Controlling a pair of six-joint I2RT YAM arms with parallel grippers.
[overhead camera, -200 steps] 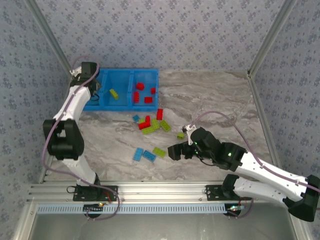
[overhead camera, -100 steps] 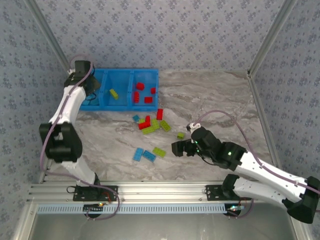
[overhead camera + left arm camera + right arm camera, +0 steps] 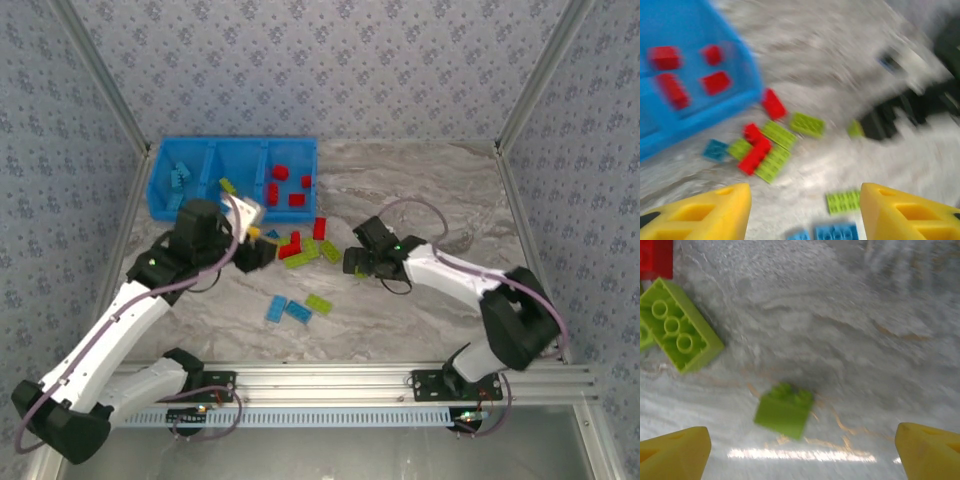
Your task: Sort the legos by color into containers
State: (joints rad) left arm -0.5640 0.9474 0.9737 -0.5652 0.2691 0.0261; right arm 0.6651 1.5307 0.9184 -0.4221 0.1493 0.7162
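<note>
My right gripper lowers over the small green brick (image 3: pixel 361 272) (image 3: pixel 784 411) next and closes on its sides, since it lies alone on the marble between my open fingers.
The blue bin tray (image 3: pixel 160 205) stands at the far left; light blue bricks (image 3: pixel 178 178) lie in its left compartment, one lime green brick (image 3: pixel 228 186) in the middle, red bricks (image 3: pixel 285 185) in the right. A loose pile of red, green and blue legos (image 3: pixel 300 248) lies in front of it. My left gripper (image 3: pixel 258 243) hovers open just left of the pile, its yellow fingers (image 3: pixel 695 212) wide apart. My right gripper (image 3: pixel 352 262) is open over a small green brick (image 3: pixel 784 411) lying between and ahead of its fingers (image 3: pixel 675 452).
Nearer the front edge lie two blue bricks (image 3: pixel 287 310) and a green one (image 3: pixel 319 303), the green brick (image 3: pixel 842 201) also showing between the left fingers. A larger green brick (image 3: pixel 677 332) lies to the left in the right wrist view. Patterned walls enclose the marble table (image 3: pixel 440 190).
My left arm has swung from the bin's left compartment over to the pile in the middle. My right gripper has moved away from the front edge, up to the small green brick.
</note>
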